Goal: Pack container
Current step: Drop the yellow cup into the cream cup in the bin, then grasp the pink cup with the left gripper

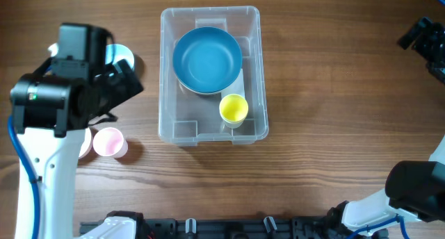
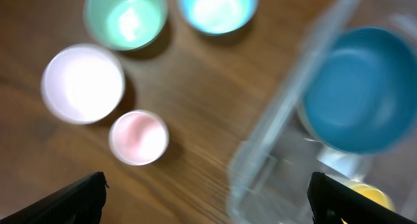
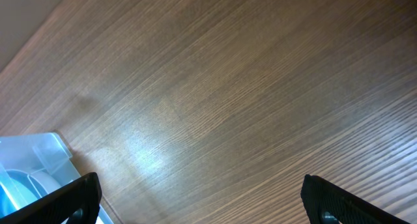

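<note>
My open left gripper should move back and down onto the pink cup's container-side rim (image 1: pixel 122 136), because the cup is still standing on the table outside the container (image 1: pixel 186 122).
The clear plastic container (image 1: pixel 186 122) stands at the table's middle. It holds a large blue bowl (image 1: pixel 207 58) and a yellow cup (image 1: pixel 233 108). In the blurred left wrist view the container (image 2: pixel 273 152), the blue bowl (image 2: pixel 365 87) and the yellow cup (image 2: pixel 376 195) are at the right. My left gripper (image 2: pixel 208 208) is open and empty, above the table just left of the container; overhead it (image 1: pixel 126 85) is left of the bin. My right gripper (image 3: pixel 202 201) is open and empty over bare wood, at the far right edge in the overhead view (image 1: pixel 421 37).
Left of the container stand a pink cup (image 1: pixel 108 142), a white bowl (image 2: pixel 83 83), a green cup (image 2: pixel 125 17) and a light blue cup (image 2: pixel 217 8). My left arm hides most of them overhead. The container's corner (image 3: pixel 39 157) shows in the right wrist view.
</note>
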Robot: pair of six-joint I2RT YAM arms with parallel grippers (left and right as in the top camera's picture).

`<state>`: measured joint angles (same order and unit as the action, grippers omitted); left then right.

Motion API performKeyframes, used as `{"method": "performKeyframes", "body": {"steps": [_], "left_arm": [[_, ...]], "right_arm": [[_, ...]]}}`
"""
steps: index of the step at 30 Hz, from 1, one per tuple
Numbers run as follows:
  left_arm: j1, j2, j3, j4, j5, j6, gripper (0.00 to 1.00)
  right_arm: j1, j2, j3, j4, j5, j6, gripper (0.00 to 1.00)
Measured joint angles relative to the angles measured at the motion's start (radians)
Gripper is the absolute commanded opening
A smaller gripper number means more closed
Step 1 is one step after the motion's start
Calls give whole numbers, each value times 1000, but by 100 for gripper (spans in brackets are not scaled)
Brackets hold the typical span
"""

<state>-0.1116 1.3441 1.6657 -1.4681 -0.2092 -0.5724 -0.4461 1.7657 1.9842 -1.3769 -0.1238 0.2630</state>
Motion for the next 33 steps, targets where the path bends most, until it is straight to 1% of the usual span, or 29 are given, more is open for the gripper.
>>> {"method": "performKeyframes", "body": {"steps": [3, 8, 13, 15, 16, 18, 20, 21, 22, 24, 25, 26, 28, 29, 33], "left_arm": [[66, 2, -155, 52, 5, -18, 100], [106, 19, -498, 265, 53, -32, 100], [148, 19, -710, 391, 77, -33, 100], [156, 18, -766, 442, 80, -35, 100], [159, 19, -788, 465, 85, -36, 98], [159, 20, -805, 487, 87, -35, 88], [159, 20, -805, 512, 87, -34, 74], [159, 20, -805, 521, 88, -30, 65], [159, 20, -805, 529, 88, -30, 49], [159, 20, -805, 540, 88, -39, 23], [160, 20, -805, 542, 87, -33, 19], [159, 20, -805, 542, 87, -33, 13], [160, 20, -805, 542, 86, -30, 9], [159, 20, -805, 542, 86, -33, 4], [159, 20, -805, 543, 79, -32, 4]], "right_arm": [[0, 0, 0, 0, -4, 0, 99], [0, 0, 0, -2, -7, 0, 99], [0, 0, 0, -3, -7, 0, 100], [0, 0, 0, -4, -7, 0, 99], [0, 0, 0, -3, -7, 0, 99], [0, 0, 0, -4, -7, 0, 99], [0, 0, 0, -5, -7, 0, 99], [0, 0, 0, -7, -7, 0, 100], [0, 0, 0, -7, -7, 0, 99], [0, 0, 0, -7, -7, 0, 99], [0, 0, 0, -7, -7, 0, 99], [0, 0, 0, -7, -7, 0, 99], [0, 0, 0, -7, -7, 0, 100], [0, 0, 0, -7, -7, 0, 100], [0, 0, 0, -7, -7, 0, 99]]}}
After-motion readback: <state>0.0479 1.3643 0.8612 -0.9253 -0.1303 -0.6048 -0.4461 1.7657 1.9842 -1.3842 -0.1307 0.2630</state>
